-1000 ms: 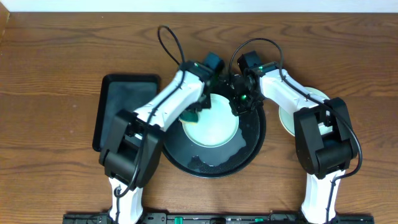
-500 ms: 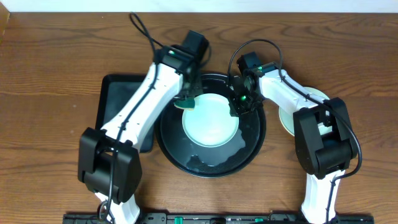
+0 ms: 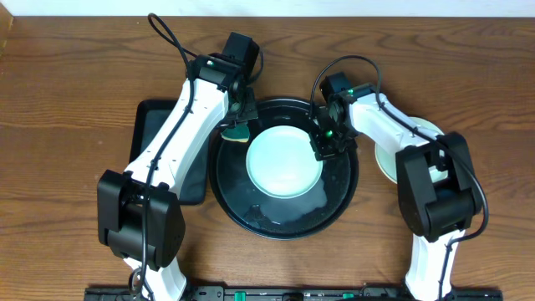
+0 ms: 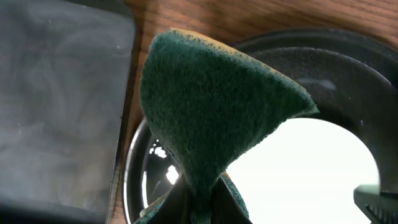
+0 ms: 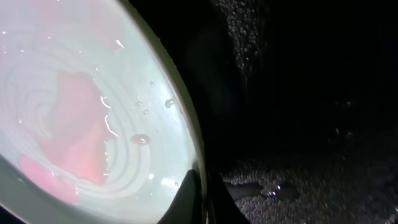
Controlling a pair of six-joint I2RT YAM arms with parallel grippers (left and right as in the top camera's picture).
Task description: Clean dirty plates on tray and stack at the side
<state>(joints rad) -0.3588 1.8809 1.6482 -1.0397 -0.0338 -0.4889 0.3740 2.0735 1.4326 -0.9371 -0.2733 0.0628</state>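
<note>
Next, my right gripper lifts across, then lowers the mint plate (image 3: pixel 282 163) onto the pale plate (image 3: pixel 386 161) and releases, as that lies to the gripper's right in the overhead view.
A mint plate (image 3: pixel 282 163) lies in the round black tray (image 3: pixel 334 196). In the right wrist view the plate (image 5: pixel 74 93) shows pink-red smears and water drops. My right gripper (image 3: pixel 322 144) is shut on the plate's right rim (image 5: pixel 200 193). My left gripper (image 3: pixel 238 124) is shut on a green scouring sponge (image 3: pixel 236 134) over the tray's upper left rim, off the plate. The sponge (image 4: pixel 211 106) fills the left wrist view above the fingers (image 4: pixel 205 208). Another pale plate (image 3: pixel 383 159) lies on the wood right of the tray, mostly under my right arm.
A rectangular black tray (image 3: pixel 159 138) lies just left of the round tray and also shows in the left wrist view (image 4: pixel 56 106). Water pools on the round tray's floor (image 3: pixel 288 219). Brown wood tabletop (image 3: pixel 75 100) surrounds both trays.
My left gripper has carried the sponge up and left, off the plate to the tray's upper left rim. My right gripper has kept its hold on the plate's rim.
</note>
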